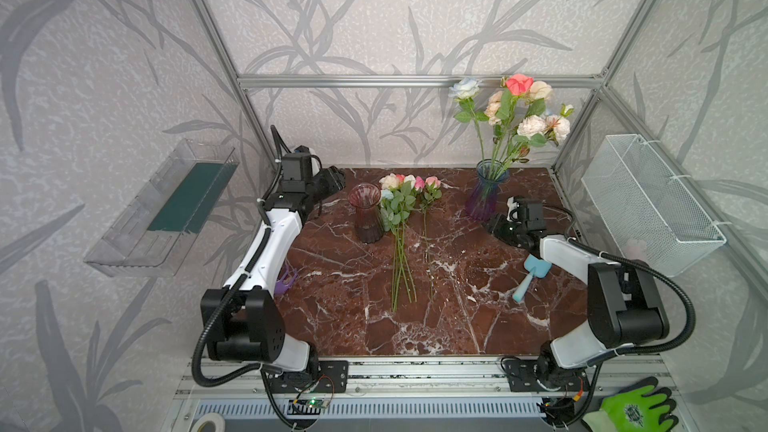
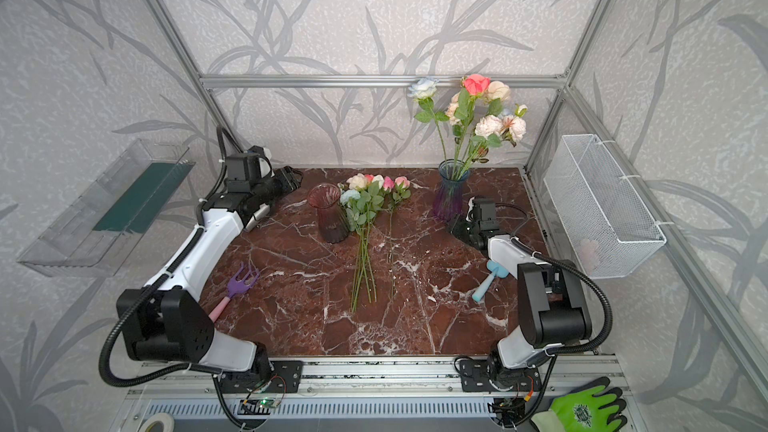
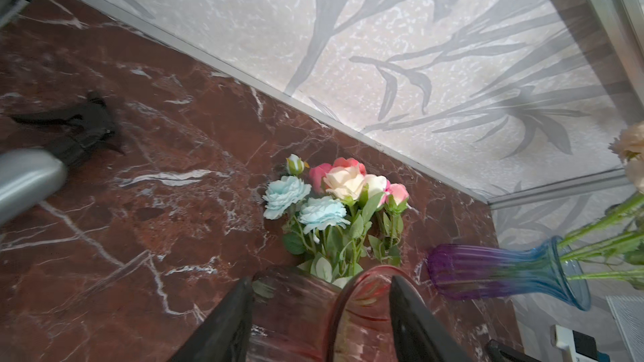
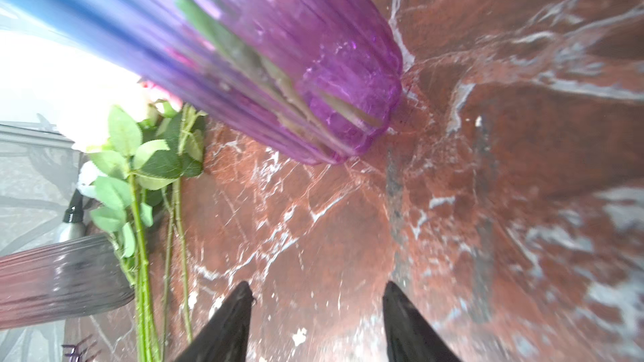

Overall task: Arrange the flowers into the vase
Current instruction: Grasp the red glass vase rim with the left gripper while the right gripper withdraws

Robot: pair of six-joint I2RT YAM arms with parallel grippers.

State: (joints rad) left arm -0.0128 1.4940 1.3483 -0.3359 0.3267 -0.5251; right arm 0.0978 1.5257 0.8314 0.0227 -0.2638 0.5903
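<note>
Next, my left gripper tilts down and eases onto the rim's nearest edge [image 3: 333,330] to close, since the empty vase's rim already shows between my open fingers.
Several flowers [image 1: 398,201] [image 2: 365,201] lie in a bunch on the marble table, heads toward the back wall and stems toward the front; a thin pink-headed stem [image 1: 428,193] lies just right of them. An empty red glass vase [image 1: 365,214] [image 3: 296,315] stands left of the bunch. My left gripper [image 1: 337,182] [image 3: 319,280] is open just left of the vase's rim, and the vase shows between its fingers. A blue-to-purple vase [image 1: 484,197] [image 4: 313,64] at the back right holds several flowers [image 1: 519,114]. My right gripper [image 1: 496,226] [image 4: 317,287] hangs open and empty over the marble beside that vase's base.
A teal trowel [image 1: 532,276] lies by the right arm and a purple rake [image 2: 241,284] by the left arm. A silver bottle [image 3: 28,182] lies near the left gripper. A white wire basket [image 1: 652,201] hangs on the right wall, a clear tray [image 1: 166,205] on the left.
</note>
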